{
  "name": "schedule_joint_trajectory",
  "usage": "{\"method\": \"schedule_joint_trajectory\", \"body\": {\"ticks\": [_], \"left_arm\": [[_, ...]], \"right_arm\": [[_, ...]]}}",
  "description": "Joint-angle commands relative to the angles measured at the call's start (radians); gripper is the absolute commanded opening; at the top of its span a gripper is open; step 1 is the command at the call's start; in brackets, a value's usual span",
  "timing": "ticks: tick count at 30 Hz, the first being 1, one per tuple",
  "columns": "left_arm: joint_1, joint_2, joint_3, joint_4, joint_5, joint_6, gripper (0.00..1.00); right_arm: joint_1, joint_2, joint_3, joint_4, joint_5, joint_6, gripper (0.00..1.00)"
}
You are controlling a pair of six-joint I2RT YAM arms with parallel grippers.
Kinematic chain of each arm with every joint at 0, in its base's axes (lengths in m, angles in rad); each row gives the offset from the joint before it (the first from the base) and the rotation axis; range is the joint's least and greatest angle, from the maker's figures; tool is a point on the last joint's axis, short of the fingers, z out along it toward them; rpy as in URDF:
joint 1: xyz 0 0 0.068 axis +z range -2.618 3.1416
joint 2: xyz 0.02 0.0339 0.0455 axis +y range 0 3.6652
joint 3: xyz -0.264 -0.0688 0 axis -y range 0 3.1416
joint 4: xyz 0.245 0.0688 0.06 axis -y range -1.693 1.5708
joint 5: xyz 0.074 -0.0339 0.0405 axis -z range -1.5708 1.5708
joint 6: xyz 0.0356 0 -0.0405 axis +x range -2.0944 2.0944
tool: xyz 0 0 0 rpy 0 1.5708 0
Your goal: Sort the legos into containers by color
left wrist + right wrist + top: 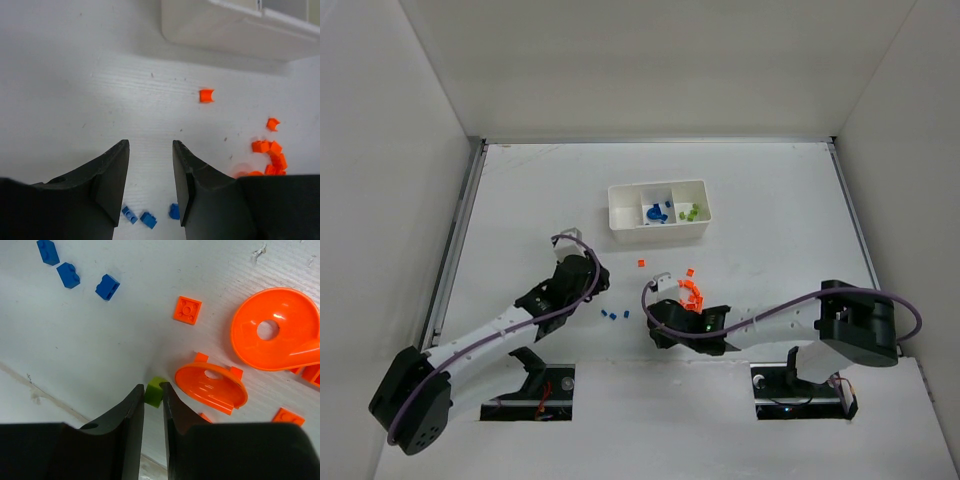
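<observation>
I should lift my right gripper and carry the yellow-green brick outward to let go of it over the section of green pieces, because that section is outward of my gripper.
My right gripper is shut on a yellow-green brick, low at the table surface beside a curved orange piece. A round orange disc and a flat orange brick lie beyond it. Three blue bricks lie to the upper left in that view. My left gripper is open and empty, hovering over the same blue bricks. From above, the right gripper sits between the blue bricks and the orange pile. The left gripper is to their left.
The white three-compartment tray stands at the back: blue pieces in the middle compartment, green ones in the right. A lone orange brick lies in front of it, also in the left wrist view. White walls enclose the table.
</observation>
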Motion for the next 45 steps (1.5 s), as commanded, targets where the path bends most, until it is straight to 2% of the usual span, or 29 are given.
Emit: {"method": "schedule_joint_trajectory", "body": {"ticks": [1,6,12,17,21,27,29,33,40,45], "left_arm": [[-0.036,-0.032,-0.037,-0.071,-0.018,-0.011,0.37],[-0.102,-0.049,-0.055,-0.119,-0.052,-0.066,0.37],[-0.168,-0.031,-0.06,-0.122,-0.101,-0.108,0.35],[-0.202,-0.002,-0.066,-0.14,-0.18,-0.152,0.31],[-0.212,-0.005,-0.071,-0.175,-0.223,-0.221,0.31],[-0.231,-0.016,-0.083,-0.221,-0.225,-0.295,0.31],[-0.238,-0.008,-0.078,-0.238,-0.227,-0.316,0.3],[-0.243,-0.002,-0.074,-0.264,-0.228,-0.362,0.3],[-0.264,0.011,-0.072,-0.28,-0.222,-0.476,0.32],[-0.297,0.037,-0.055,-0.353,-0.228,-0.557,0.27]], "right_arm": [[0.006,-0.03,0.043,-0.037,0.031,0.001,0.22],[-0.037,-0.202,0.067,-0.025,-0.009,-0.055,0.22],[-0.275,-0.242,0.147,0.065,-0.054,-0.227,0.21],[-0.479,-0.181,0.244,0.143,-0.045,-0.29,0.21],[-0.621,-0.058,0.322,0.193,-0.048,-0.292,0.22],[-0.749,0.1,0.409,0.219,-0.055,-0.278,0.24],[-0.771,0.126,0.423,0.222,-0.074,-0.255,0.27],[-0.771,0.12,0.419,0.237,-0.092,-0.255,0.47],[-0.72,-0.021,0.261,0.274,-0.068,-0.255,0.49],[-0.666,-0.133,0.114,0.285,-0.065,-0.25,0.49]]}}
